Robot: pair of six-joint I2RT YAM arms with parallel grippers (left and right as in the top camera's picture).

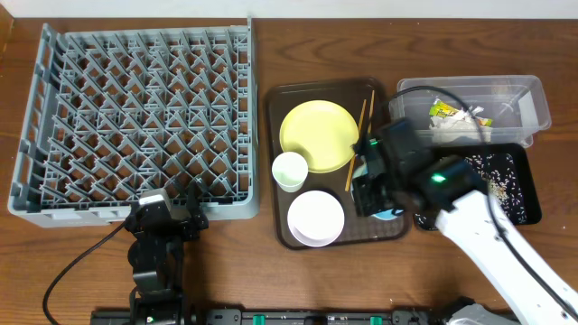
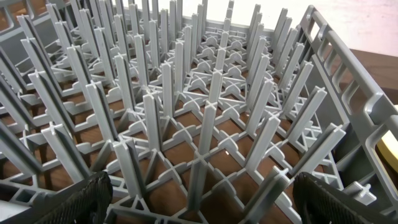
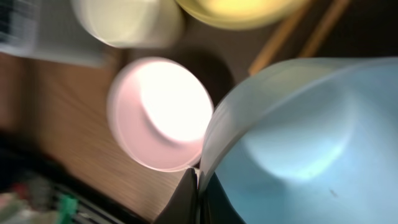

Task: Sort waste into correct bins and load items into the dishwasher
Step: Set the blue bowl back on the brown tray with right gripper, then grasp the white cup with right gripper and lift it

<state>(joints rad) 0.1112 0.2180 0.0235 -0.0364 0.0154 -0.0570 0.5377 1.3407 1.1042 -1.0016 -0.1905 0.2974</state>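
Observation:
My right gripper lowers the light blue bowl onto the brown serving tray's near corner point(image 1: 376, 222) beside the white bowl next.
My right gripper point(image 3: 199, 186) is shut on the rim of the light blue bowl point(image 3: 298, 143) over the right side of the brown serving tray point(image 1: 284, 236); overhead, the arm hides most of that bowl point(image 1: 386, 213). The yellow plate point(image 1: 318, 134), white cup point(image 1: 290, 170), white bowl point(image 1: 316, 217) and chopsticks point(image 1: 358, 137) lie on that tray. The clear tub point(image 1: 528, 97) holds the yellow-green wrapper point(image 1: 443, 111) and crumpled paper point(image 1: 459, 128). The black tray point(image 1: 513, 181) holds rice scraps. My left gripper point(image 2: 199, 202) is open at the front edge of the grey dish rack point(image 1: 135, 117).
The left arm's base point(image 1: 155, 262) stands in front of the middle of the rack's near edge. The rack's upright pegs point(image 2: 205, 124) fill the left wrist view. Bare wooden table point(image 1: 235, 271) lies along the front edge.

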